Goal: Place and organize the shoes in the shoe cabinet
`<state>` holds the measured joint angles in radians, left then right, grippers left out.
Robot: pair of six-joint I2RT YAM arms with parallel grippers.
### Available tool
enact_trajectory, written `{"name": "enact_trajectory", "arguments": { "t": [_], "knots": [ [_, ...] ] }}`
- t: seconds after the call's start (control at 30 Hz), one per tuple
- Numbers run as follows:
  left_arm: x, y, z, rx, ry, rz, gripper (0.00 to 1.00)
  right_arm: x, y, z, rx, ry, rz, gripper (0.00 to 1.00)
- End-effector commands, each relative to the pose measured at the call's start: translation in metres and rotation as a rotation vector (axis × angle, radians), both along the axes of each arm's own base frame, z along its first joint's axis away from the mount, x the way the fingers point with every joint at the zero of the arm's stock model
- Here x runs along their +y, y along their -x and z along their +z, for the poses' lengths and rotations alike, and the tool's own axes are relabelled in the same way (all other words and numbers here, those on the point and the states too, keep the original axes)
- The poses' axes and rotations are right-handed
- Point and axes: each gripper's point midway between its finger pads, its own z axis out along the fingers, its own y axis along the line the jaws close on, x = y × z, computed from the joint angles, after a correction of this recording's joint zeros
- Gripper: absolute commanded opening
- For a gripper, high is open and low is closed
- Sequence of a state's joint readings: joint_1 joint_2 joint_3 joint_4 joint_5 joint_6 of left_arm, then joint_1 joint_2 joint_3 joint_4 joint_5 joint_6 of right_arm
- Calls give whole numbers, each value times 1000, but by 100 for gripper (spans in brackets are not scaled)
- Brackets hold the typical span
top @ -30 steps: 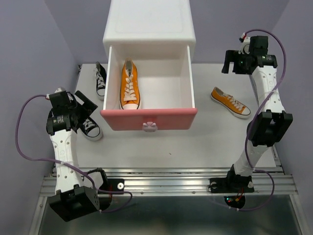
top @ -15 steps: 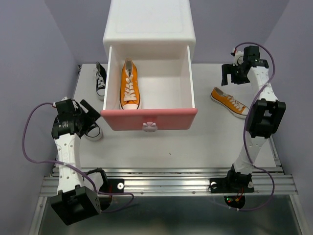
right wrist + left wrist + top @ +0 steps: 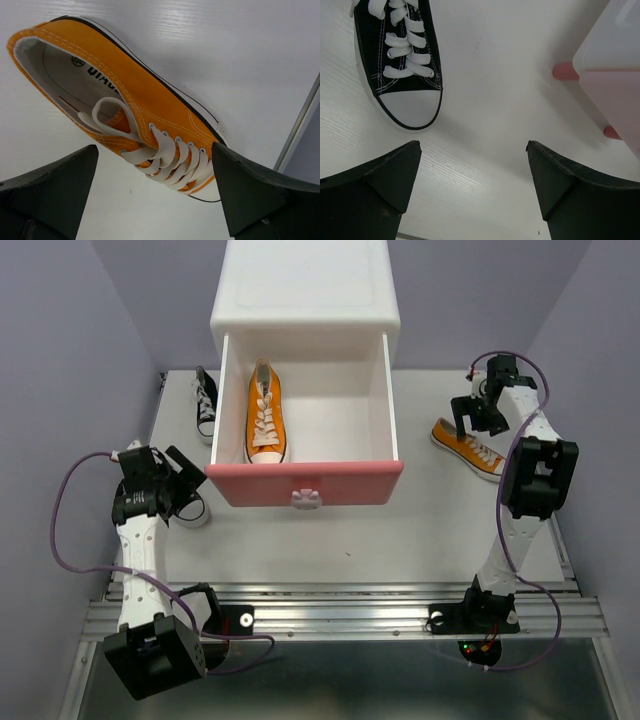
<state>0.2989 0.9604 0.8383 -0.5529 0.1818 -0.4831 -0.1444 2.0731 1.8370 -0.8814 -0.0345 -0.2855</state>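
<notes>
The side of the second orange shoe beside its laces lies between my right gripper's open fingers, so the gripper goes down slightly and closes on it next.
The white shoe cabinet [image 3: 305,290] stands at the back with its pink-fronted drawer [image 3: 305,483] pulled open. One orange shoe [image 3: 266,415] lies in the drawer's left half. A second orange shoe [image 3: 470,448] lies on the table at the right; my right gripper [image 3: 472,410] hovers open just above it, laces between the fingers in the right wrist view [image 3: 125,100]. One black shoe [image 3: 206,403] lies left of the cabinet. Another black shoe [image 3: 190,508] lies by the drawer's left corner; my left gripper [image 3: 180,480] is open over it, its toe cap ahead [image 3: 402,65].
The table [image 3: 420,530] is white. The cabinet's pink feet [image 3: 565,71] and pale lower front [image 3: 615,95] show at the right of the left wrist view. A metal rail [image 3: 340,615] runs along the table's near edge. Purple walls close in on both sides.
My right gripper has come down and forward from above the table's back right to just over the orange shoe. My left gripper has lowered towards the near black shoe.
</notes>
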Motion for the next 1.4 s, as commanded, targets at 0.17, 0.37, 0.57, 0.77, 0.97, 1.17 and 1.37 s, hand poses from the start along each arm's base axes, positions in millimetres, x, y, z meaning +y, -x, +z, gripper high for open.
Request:
{"name": "enact_trajectory", "arguments": {
  "t": [0.17,0.37,0.57,0.77,0.97,1.17,1.37],
  "knots": [
    [8,-15,7,-81,-35,8,99,-12,-14,5,-53,61,-5,100],
    [8,-18,2,-82,-29,12,99,0,-13,-11,-20,24,21,98],
    [10,-18,1,-78,-39,16,99,8,-21,-15,-28,-5,33,92],
    [10,-17,-3,-74,-36,20,99,21,-16,-28,10,-52,45,75],
    [10,-15,-3,-72,-42,23,99,19,-10,-29,19,-19,29,17],
    [10,-15,-4,-68,-29,33,99,8,-22,4,-76,15,-98,1],
    [9,-16,-4,-60,-10,47,99,21,-29,76,-340,-127,-282,1]
  ]
}}
